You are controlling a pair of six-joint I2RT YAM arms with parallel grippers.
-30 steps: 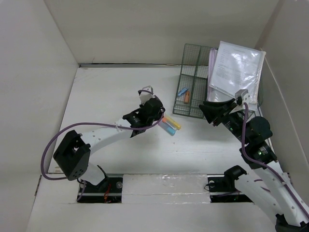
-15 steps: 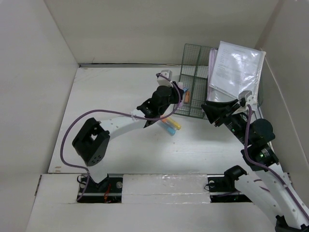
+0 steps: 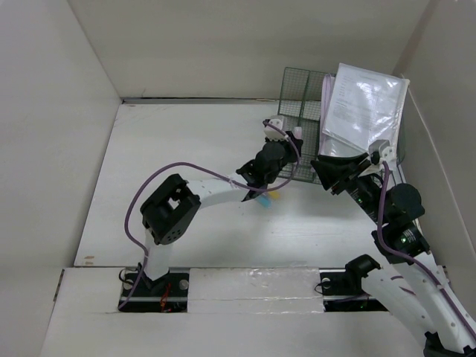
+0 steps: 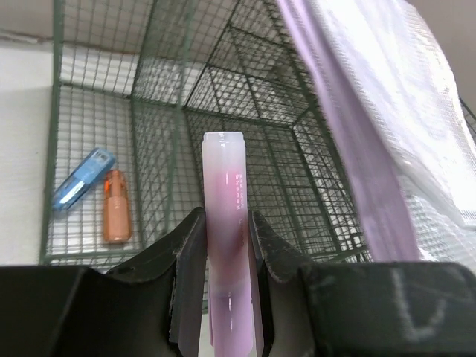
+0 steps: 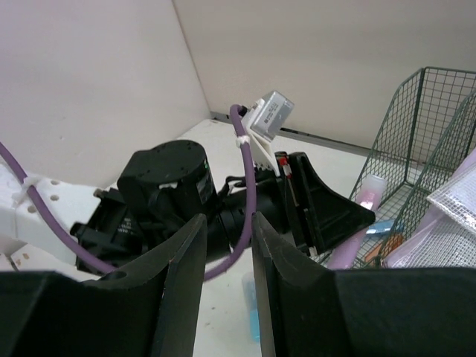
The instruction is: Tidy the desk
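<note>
Next, my left gripper lowers and moves to the right in the top view into that section to release the pink tube. The rack's middle section [image 3: 311,135] [image 4: 190,182] is empty.
The desk [image 3: 178,149] is a white tabletop. My left gripper [image 3: 287,152] reaches to the front of the dark green wire rack [image 3: 297,97]. In the left wrist view it [image 4: 224,245] is shut on a pink tube [image 4: 224,186] that points into the rack [image 4: 245,104]. A blue item [image 4: 80,178] and an orange item [image 4: 115,205] lie in the rack's left compartment. My right gripper [image 3: 321,174] is open and empty just right of the left one. In the right wrist view it [image 5: 228,245] faces the left wrist, and the pink tube [image 5: 367,195] shows there.
A blue and a yellow marker [image 3: 265,196] lie on the desk under the left arm; the blue one [image 5: 251,316] shows between my right fingers. A clear sleeve of papers [image 3: 366,104] leans in the rack's right side. White wall panels [image 3: 67,111] enclose the desk.
My left arm has swung right and away from its base, carrying the pink tube from the desk's middle to the rack's front. The right arm has hardly moved.
</note>
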